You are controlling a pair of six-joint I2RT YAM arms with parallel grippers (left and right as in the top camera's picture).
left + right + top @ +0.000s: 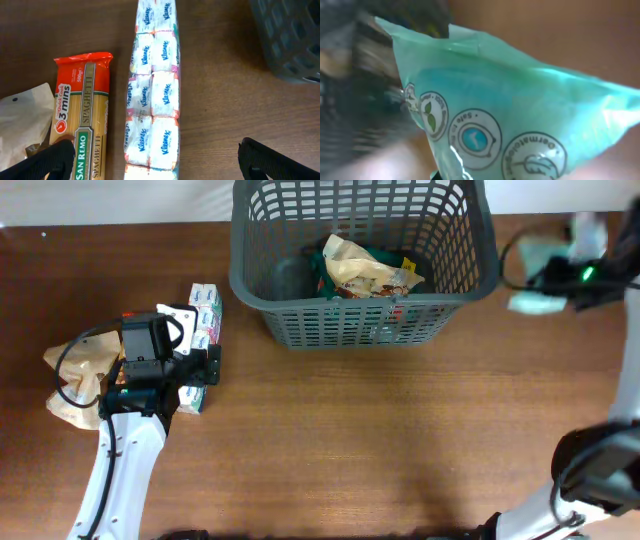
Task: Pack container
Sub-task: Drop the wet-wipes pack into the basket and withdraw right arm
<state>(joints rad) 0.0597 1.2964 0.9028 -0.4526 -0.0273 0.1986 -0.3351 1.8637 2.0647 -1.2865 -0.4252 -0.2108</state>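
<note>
My right gripper moves to the left in the overhead view next, past the container's rim, since the container has room beside the tan bag.
The dark grey container (360,322) stands at the back centre, and its corner shows in the left wrist view (292,40). A brown paper bag (365,270) and a green Nescafé pack lie inside it. My left gripper (170,360) is open low over a long Kleenex tissue pack (152,95), also seen from overhead (205,315), and a red San Remo spaghetti pack (82,115); its fingers straddle only the tissue pack. My right gripper (575,275) is right of the container and shut on a pale teal wipes pack (520,115), held above the table (535,255). Its fingers are hidden.
A crumpled brown paper bag (78,375) lies left of the spaghetti, at the table's left side, and shows in the left wrist view (20,120). The right arm's base stands at the front right corner (590,470).
</note>
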